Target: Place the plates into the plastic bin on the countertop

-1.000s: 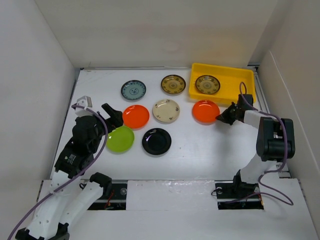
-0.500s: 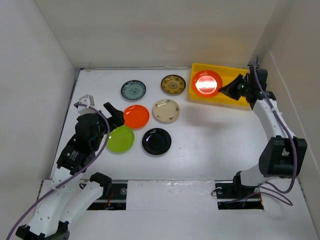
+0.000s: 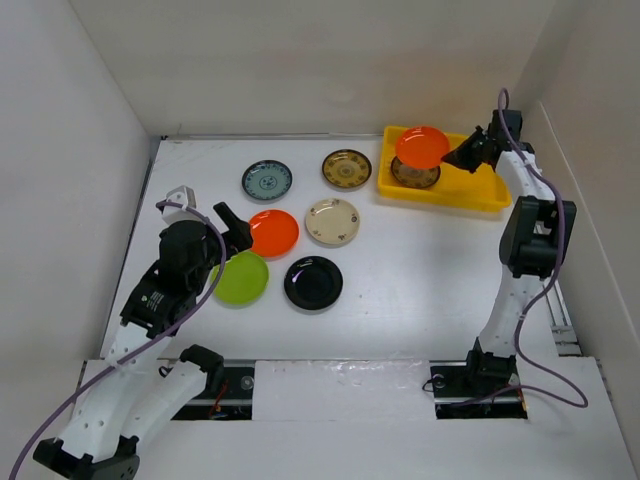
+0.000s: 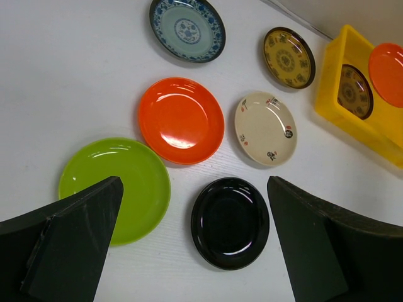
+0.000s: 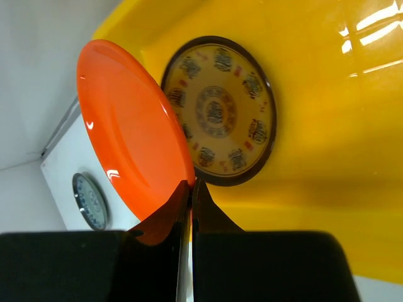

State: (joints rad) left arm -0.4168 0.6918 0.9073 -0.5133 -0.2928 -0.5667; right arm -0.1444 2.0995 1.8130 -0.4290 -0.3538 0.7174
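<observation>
The orange plate hangs tilted above the gold-brown plate in the yellow bin (image 3: 470, 187), so the right gripper will next go down toward the gold-brown plate, then let go of the orange plate's rim.
My right gripper (image 3: 462, 157) is shut on the rim of an orange plate (image 3: 421, 147), holding it tilted above the yellow bin (image 3: 470, 187); in the right wrist view the plate (image 5: 129, 138) hangs over a gold-brown plate (image 5: 220, 110) lying in the bin (image 5: 327, 163). On the countertop lie a teal plate (image 3: 267, 180), a gold-brown plate (image 3: 347, 168), an orange plate (image 3: 272, 232), a cream plate (image 3: 332, 221), a lime green plate (image 3: 241, 278) and a black plate (image 3: 313, 283). My left gripper (image 3: 232, 224) is open and empty, above the lime green plate (image 4: 116, 185) and black plate (image 4: 230, 221).
White walls (image 3: 80, 180) close in the countertop on the left, back and right. The bin sits in the back right corner against the wall.
My right gripper has carried the orange plate from the countertop in front of the bin up over the bin, and tilted it. The left gripper has shifted slightly.
</observation>
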